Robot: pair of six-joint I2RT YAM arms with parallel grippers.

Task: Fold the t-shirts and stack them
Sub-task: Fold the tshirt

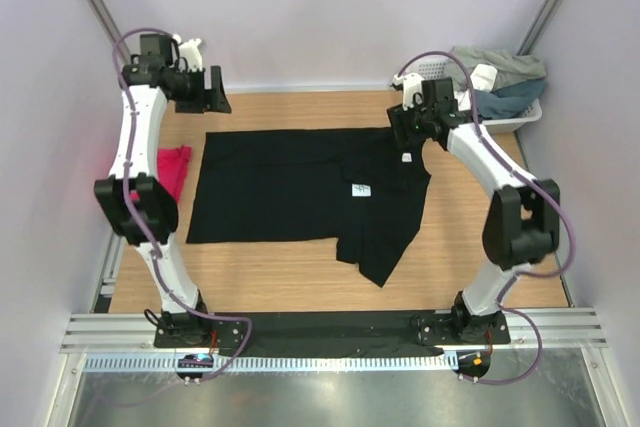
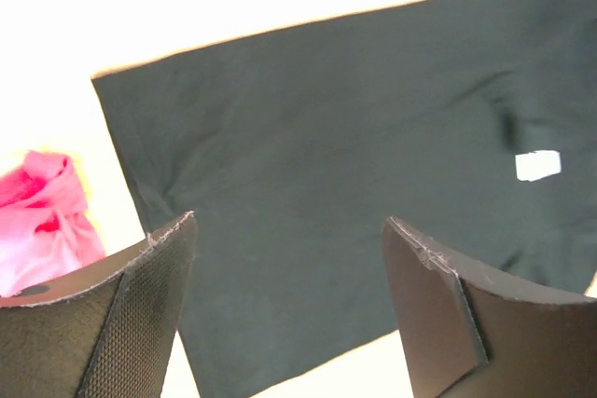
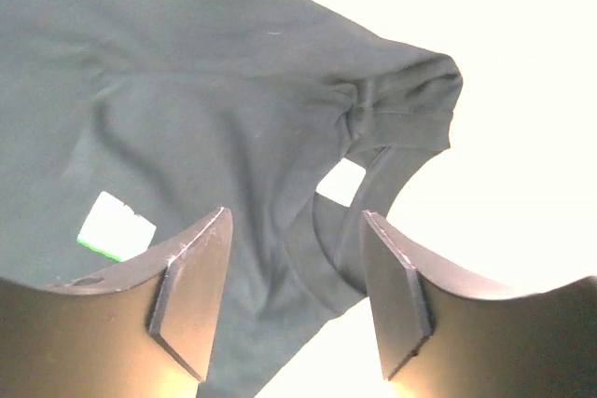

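The right gripper moves back and down next, turning as it goes, onto the tip of the near sleeve point(image 1: 377, 278), since that sleeve sticks out past the shirt's near edge.
The black t-shirt point(image 1: 300, 185) lies folded and spread across the wooden table, one sleeve pointing to the near side and small white tags point(image 1: 361, 189) on top. A pink t-shirt point(image 1: 174, 168) lies crumpled at the table's left edge, seen too in the left wrist view point(image 2: 42, 216). My left gripper point(image 1: 212, 92) hangs open above the far left corner of the black shirt point(image 2: 317, 165), nothing between its fingers. My right gripper point(image 1: 402, 125) hovers open over the collar point(image 3: 373, 184) at the shirt's far right corner, holding nothing.
A white latticed basket point(image 1: 520, 112) with grey and teal clothes stands at the back right corner. Lilac walls close in the table on three sides. A metal rail carrying the arm bases runs along the near edge.
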